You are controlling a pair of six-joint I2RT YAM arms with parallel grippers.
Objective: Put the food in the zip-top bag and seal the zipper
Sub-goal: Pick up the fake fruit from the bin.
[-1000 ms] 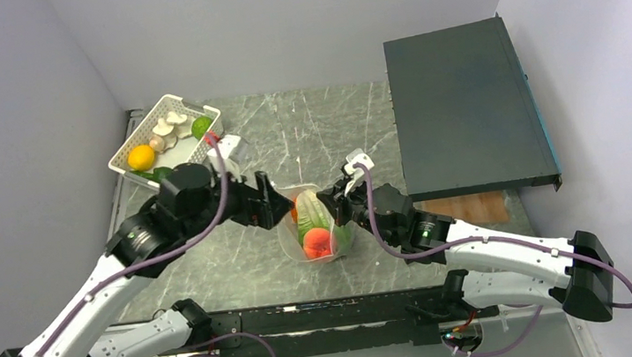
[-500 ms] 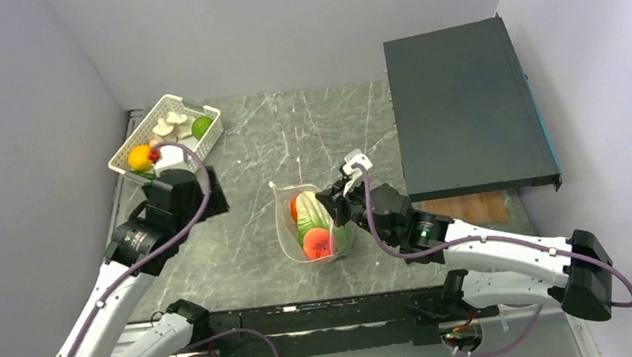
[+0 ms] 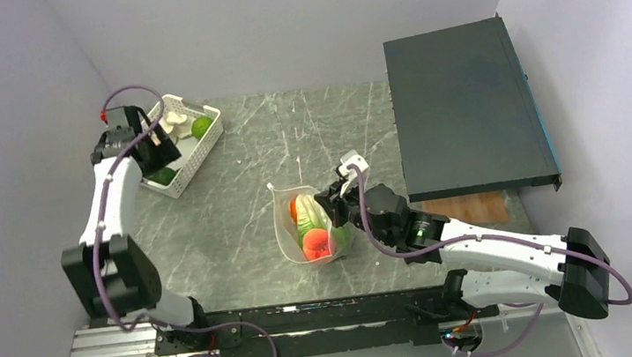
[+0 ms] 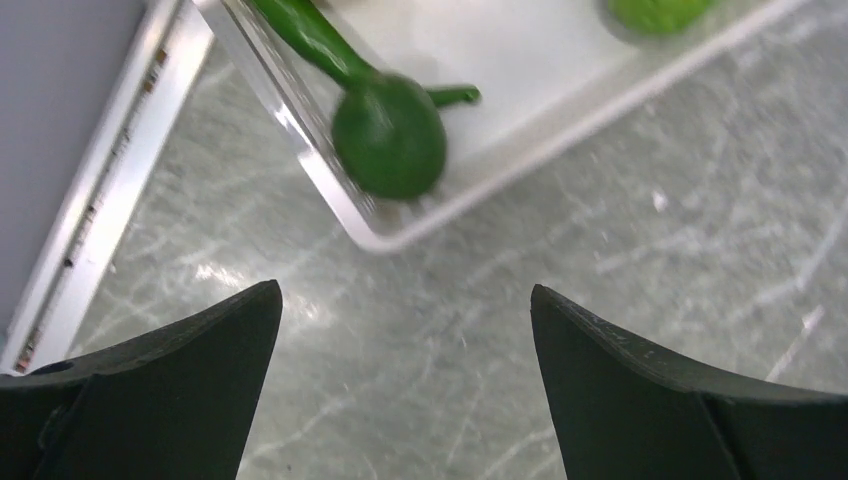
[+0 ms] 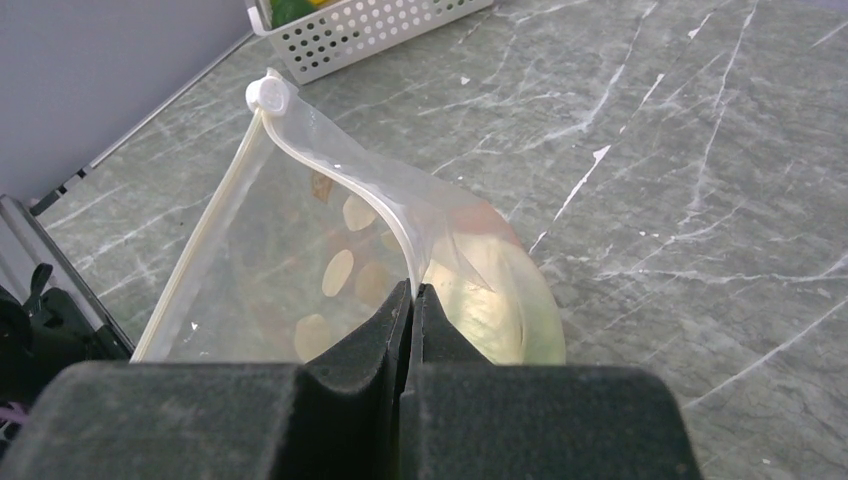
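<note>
My left gripper needs to go down next, past the basket's rim, with its open fingers around the sides of the dark green rounded fruit (image 3: pixel 162 176) (image 4: pixel 388 137). The fruit lies below it in the near corner of the basket.
The clear zip-top bag (image 3: pixel 295 225) stands mid-table with its mouth open. Leafy lettuce (image 3: pixel 310 223) and a red-orange round fruit (image 3: pixel 318 244) lie inside. My right gripper (image 5: pixel 410 290) is shut on the bag's right rim, pinching the whitish zipper (image 5: pixel 340 165). My left gripper (image 4: pixel 403 290) hangs open and empty just off the near corner of the white basket (image 4: pixel 400 235). That basket holds a round green fruit (image 4: pixel 388 138) and a dark green long vegetable (image 4: pixel 310 35). From above, the left gripper (image 3: pixel 150 147) hovers over the basket (image 3: pixel 191 161), which also holds pale mushrooms (image 3: pixel 171 119).
A large dark flat box (image 3: pixel 465 114) fills the back right, with a brown board (image 3: pixel 473 208) under its near edge. The grey side wall runs close to the left of the basket. A metal rail (image 4: pixel 90 210) borders the table's left edge.
My left arm has swung away from the bag's left rim, back and to the left, to the basket. The bag's left side now stands free. The right gripper has held still.
</note>
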